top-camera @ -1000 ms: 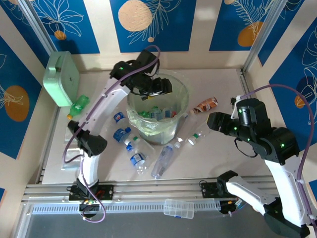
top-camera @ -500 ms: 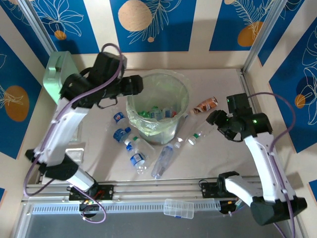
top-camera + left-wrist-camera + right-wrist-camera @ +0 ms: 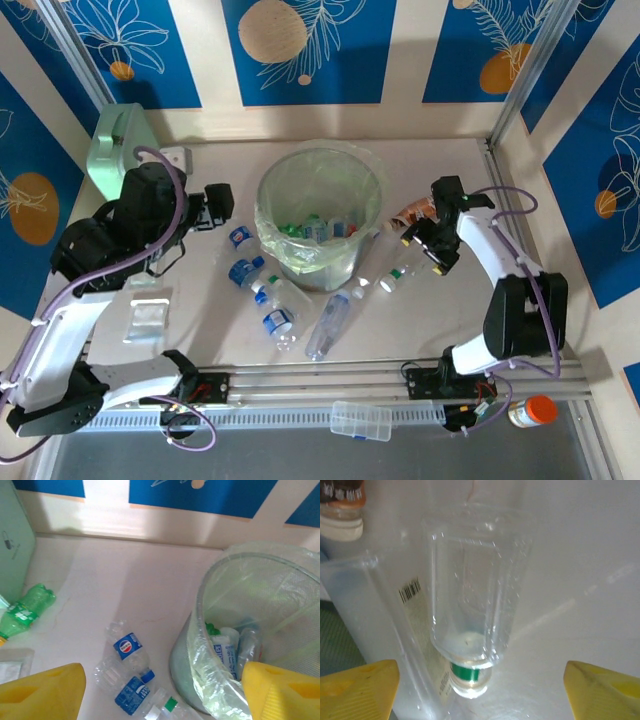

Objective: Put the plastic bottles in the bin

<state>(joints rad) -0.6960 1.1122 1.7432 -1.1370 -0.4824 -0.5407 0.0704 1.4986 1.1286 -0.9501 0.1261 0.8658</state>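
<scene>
The clear bottle's body (image 3: 412,263) is below my right gripper, toward the bin (image 3: 320,215), and my open fingers span its width, so I need to move my right gripper down that way next.
The bin (image 3: 320,215), a wide translucent bucket lined with a clear bag, stands mid-table with several bottles inside. On the table left of the bin (image 3: 200,605) lie blue-labelled bottles (image 3: 243,268) (image 3: 127,647) and a green one (image 3: 25,611). More plastic bottles (image 3: 328,325) lie in front. My left gripper (image 3: 215,205) (image 3: 160,700) hangs open left of the bin, holding nothing. My right gripper (image 3: 424,250) (image 3: 480,695) is open, low over a clear bottle with a green band (image 3: 396,273) (image 3: 475,620). Its cap end lies between the fingers, untouched.
A mint-green case (image 3: 112,150) leans at the back left. An orange-labelled bottle (image 3: 415,211) (image 3: 340,505) lies beyond my right gripper, a barcoded clear bottle (image 3: 395,630) beside it. The flat clear box (image 3: 360,420) and an orange-lidded jar (image 3: 530,410) sit off the table's near edge.
My left arm swung from over the bin back to its left side. My right arm came down and forward onto the green-banded bottle, and its jaws spread wider.
</scene>
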